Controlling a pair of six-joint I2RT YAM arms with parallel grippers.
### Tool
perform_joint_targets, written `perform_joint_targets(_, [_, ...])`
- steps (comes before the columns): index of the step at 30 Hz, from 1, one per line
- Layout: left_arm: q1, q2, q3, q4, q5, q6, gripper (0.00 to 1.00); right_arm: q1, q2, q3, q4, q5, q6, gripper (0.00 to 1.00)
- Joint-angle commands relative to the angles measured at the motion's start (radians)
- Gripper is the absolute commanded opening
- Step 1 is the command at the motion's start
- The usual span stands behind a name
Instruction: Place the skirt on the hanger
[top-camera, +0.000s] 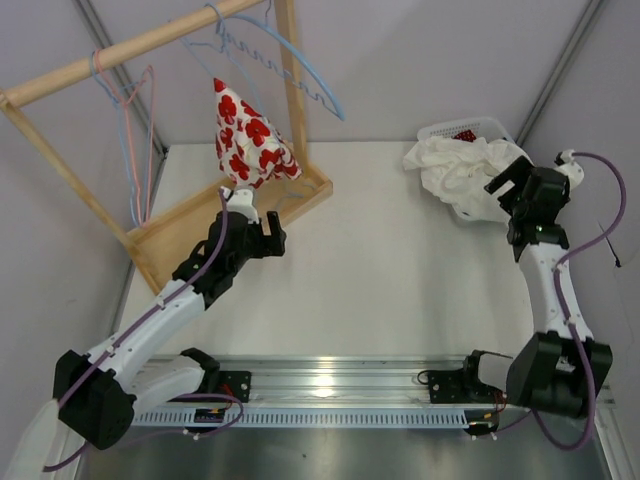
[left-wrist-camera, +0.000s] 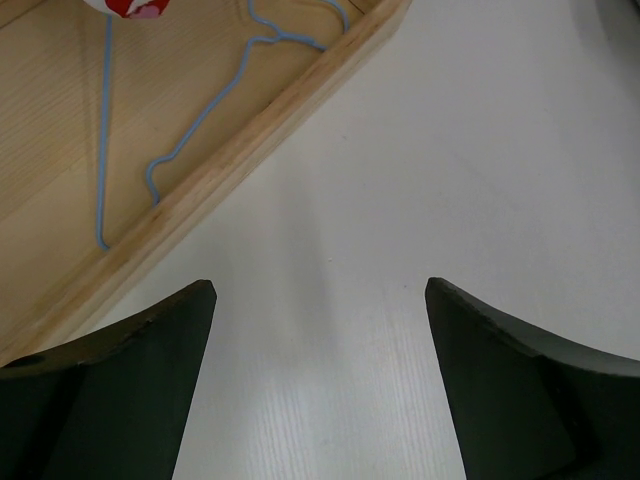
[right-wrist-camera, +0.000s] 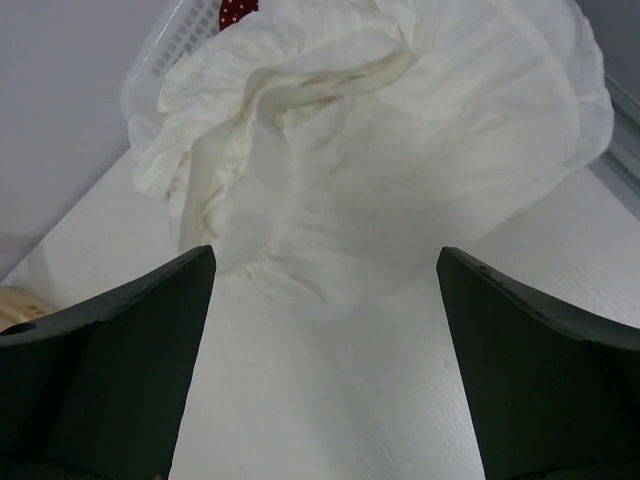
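Note:
Outward and down onto the folded edge of the crumpled white garment, I need to bring my open right gripper, because that edge stands up from the cloth.
A white skirt with red flowers (top-camera: 250, 140) hangs by the wooden rack, its lower edge just showing in the left wrist view (left-wrist-camera: 125, 6). A blue wire hanger (top-camera: 290, 60) hangs from the rack's top rail; blue hanger wire (left-wrist-camera: 200, 125) also lies over the rack's base board. My left gripper (top-camera: 270, 235) is open and empty over the white table beside the rack's base (left-wrist-camera: 320, 290). A crumpled white garment (top-camera: 460, 170) spills from a white basket (top-camera: 470, 128). My right gripper (top-camera: 505, 185) is open and empty just short of that garment (right-wrist-camera: 400, 130).
The wooden rack's base frame (top-camera: 200, 225) lies at the left, its edge board (left-wrist-camera: 250, 140) running diagonally. A pink and blue hanger (top-camera: 135, 130) hangs at the rack's left end. A red dotted cloth (right-wrist-camera: 235, 10) lies in the basket (right-wrist-camera: 165, 50).

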Motion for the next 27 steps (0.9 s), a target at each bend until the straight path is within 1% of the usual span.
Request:
perform_joint_targets(1, [0.008,-0.016,-0.015,0.053,0.039,0.031,0.93,-0.023,0.135,0.154,0.006,-0.091,-0.075,0.99])
perform_joint_targets(2, [0.008,-0.019,-0.022,0.055,0.041,0.032,0.93,-0.023,0.210,0.191,-0.003,-0.112,-0.085,0.99])
perform_joint_targets(3, [0.008,-0.024,-0.024,0.055,0.039,0.037,0.93,-0.020,0.245,0.265,-0.008,-0.132,-0.102,0.99])
perform_joint_targets(4, [0.008,-0.024,-0.027,0.056,0.044,0.037,0.93,-0.017,0.279,0.303,-0.020,-0.194,-0.113,0.99])
perform_joint_targets(5, [0.009,-0.021,-0.028,0.056,0.045,0.040,0.94,-0.008,0.343,0.342,-0.029,-0.201,-0.127,0.98])
perform_joint_targets(6, [0.008,-0.021,-0.030,0.058,0.047,0.043,0.94,0.004,0.376,0.379,-0.043,-0.187,-0.140,0.98])
perform_joint_targets(7, [0.008,-0.018,-0.030,0.058,0.047,0.046,0.94,0.033,0.409,0.457,-0.081,-0.163,-0.168,0.98])
perform_joint_targets(8, [0.008,-0.019,-0.031,0.061,0.045,0.044,0.94,0.046,0.469,0.493,-0.104,-0.107,-0.180,0.98])
perform_joint_targets(10, [0.008,-0.016,-0.038,0.066,0.044,0.048,0.94,0.063,0.518,0.572,-0.158,-0.077,-0.200,0.95])
perform_joint_targets(11, [0.009,-0.018,-0.035,0.066,0.041,0.048,0.95,0.073,0.535,0.587,-0.170,-0.045,-0.200,0.93])
perform_joint_targets(13, [0.009,-0.025,-0.038,0.058,0.039,0.051,0.95,0.075,0.560,0.594,-0.183,-0.028,-0.196,0.88])
perform_joint_targets(16, [0.009,-0.038,-0.045,0.047,0.024,0.058,0.95,0.064,0.552,0.564,-0.177,-0.040,-0.181,0.80])
perform_joint_targets(17, [0.009,-0.047,-0.048,0.047,0.018,0.060,0.96,0.058,0.554,0.553,-0.178,-0.049,-0.181,0.75])
perform_joint_targets(19, [0.011,-0.053,-0.051,0.050,0.007,0.067,0.96,0.058,0.565,0.548,-0.190,-0.045,-0.184,0.69])
perform_joint_targets(22, [0.014,-0.052,-0.051,0.047,0.006,0.071,0.97,0.057,0.589,0.542,-0.191,-0.034,-0.190,0.64])
perform_joint_targets(24, [0.015,-0.050,-0.047,0.046,0.004,0.069,0.97,0.054,0.604,0.544,-0.183,-0.034,-0.190,0.58])
perform_joint_targets(27, [0.018,-0.050,-0.048,0.046,0.003,0.067,0.96,0.054,0.644,0.561,-0.171,-0.049,-0.191,0.56])
